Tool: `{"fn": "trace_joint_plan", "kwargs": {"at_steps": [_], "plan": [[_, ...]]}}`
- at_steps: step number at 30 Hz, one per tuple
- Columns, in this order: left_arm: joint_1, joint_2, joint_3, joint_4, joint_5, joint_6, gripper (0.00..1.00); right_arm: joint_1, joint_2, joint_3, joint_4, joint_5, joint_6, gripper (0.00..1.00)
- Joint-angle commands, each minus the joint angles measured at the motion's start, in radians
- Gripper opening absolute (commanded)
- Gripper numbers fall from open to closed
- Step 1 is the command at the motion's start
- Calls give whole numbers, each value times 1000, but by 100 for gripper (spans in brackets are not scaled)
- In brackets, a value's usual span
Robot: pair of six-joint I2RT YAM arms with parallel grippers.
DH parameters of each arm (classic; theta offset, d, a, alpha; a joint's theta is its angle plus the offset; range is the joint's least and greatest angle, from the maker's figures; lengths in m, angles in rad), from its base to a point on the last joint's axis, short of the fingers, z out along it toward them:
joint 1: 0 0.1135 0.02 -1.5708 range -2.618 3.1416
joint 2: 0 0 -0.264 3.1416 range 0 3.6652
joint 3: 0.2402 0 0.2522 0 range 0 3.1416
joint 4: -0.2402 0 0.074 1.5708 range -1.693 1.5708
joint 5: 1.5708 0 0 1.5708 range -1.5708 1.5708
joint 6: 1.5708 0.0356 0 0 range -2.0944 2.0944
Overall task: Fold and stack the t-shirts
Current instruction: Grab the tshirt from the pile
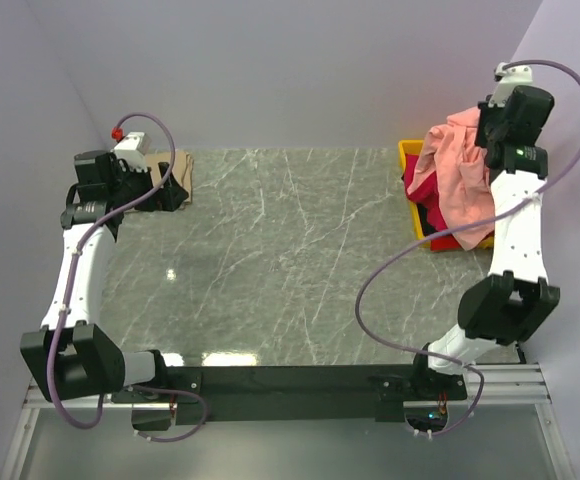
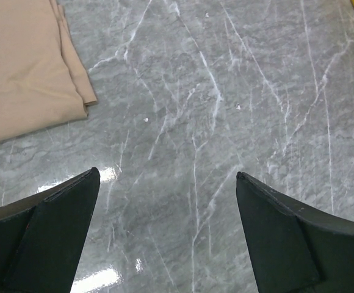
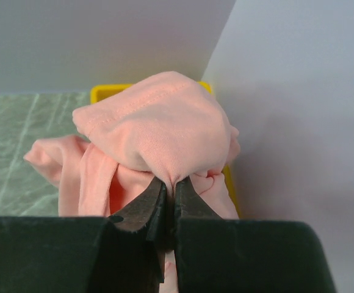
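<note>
My right gripper will lower and tip its fingers downward over the yellow bin, because the salmon-pink t-shirt is still lifted above the crimson-red one there.
My right gripper [image 3: 170, 181] is shut on a fold of the salmon-pink t-shirt [image 3: 158, 128], which it holds lifted above the yellow bin at the table's far right; the shirt [image 1: 460, 170] drapes down from the gripper [image 1: 492, 128] over the bin. A crimson-red t-shirt [image 1: 422, 188] shows under it in the bin. The folded tan-beige t-shirt [image 2: 24, 67] lies flat at the far left of the table, partly hidden by the left arm in the top view [image 1: 178, 165]. Just beside the tan shirt, my left gripper [image 2: 165, 183] hangs wide open over bare marble with nothing between its fingers.
The yellow bin [image 1: 410, 152] sits against the right wall at the far right corner. Grey walls close in the back and both sides. The grey marble table top [image 1: 290, 250] stretches between the two arms.
</note>
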Motion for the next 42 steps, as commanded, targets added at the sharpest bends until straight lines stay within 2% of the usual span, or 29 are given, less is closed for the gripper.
{"fn": "trace_joint_plan", "kwargs": {"at_steps": [1, 4, 9, 10, 13, 15, 18, 21, 22, 23, 24, 26, 27, 29, 33, 35, 36, 37, 41, 42], "plan": [[4, 26, 58, 5, -17, -13, 99, -4, 82, 20, 91, -8, -54, 0], [4, 57, 67, 2, -22, -25, 99, -4, 173, 13, 69, -41, -74, 0], [4, 98, 79, 5, -16, -45, 99, -4, 384, 176, -76, -93, -49, 2], [4, 106, 84, 7, -16, -49, 99, -4, 415, 215, -109, -105, -34, 10], [4, 129, 99, 5, -14, -59, 100, -7, 513, 349, -224, -99, -22, 43], [4, 143, 113, 7, -10, -63, 99, -11, 540, 378, -265, -105, -20, 52], [4, 161, 128, 8, -10, -66, 99, -15, 540, 346, -278, -103, -19, 54], [3, 174, 141, 10, -8, -68, 99, -18, 528, 323, -285, -91, -11, 23], [4, 175, 142, 7, -7, -69, 99, -21, 515, 334, -302, -90, 6, 24], [4, 177, 142, 5, -5, -71, 99, -25, 505, 342, -308, -88, 13, 29], [4, 177, 142, 7, -2, -69, 99, -28, 489, 340, -305, -58, 23, 41], [4, 168, 135, 10, 1, -74, 99, -39, 431, 305, -281, -53, 18, 40], [3, 168, 130, 15, 1, -74, 99, -44, 413, 294, -273, -35, 15, 19], [3, 158, 125, 19, 9, -77, 99, -56, 371, 280, -264, -21, 9, 0], [4, 146, 113, 28, 18, -79, 100, -77, 336, 317, -288, -36, 15, 1], [4, 139, 107, 33, 22, -79, 99, -79, 334, 348, -325, -51, 9, 12], [4, 137, 101, 36, 22, -77, 99, -79, 334, 360, -334, -60, 1, 3], [4, 137, 99, 38, 24, -75, 99, -79, 334, 366, -354, -64, 3, 0], [4, 129, 102, 31, 38, -71, 100, -84, 307, 411, -377, -76, 24, 0], [4, 128, 102, 33, 38, -68, 99, -82, 300, 426, -380, -74, 38, 8]]}}
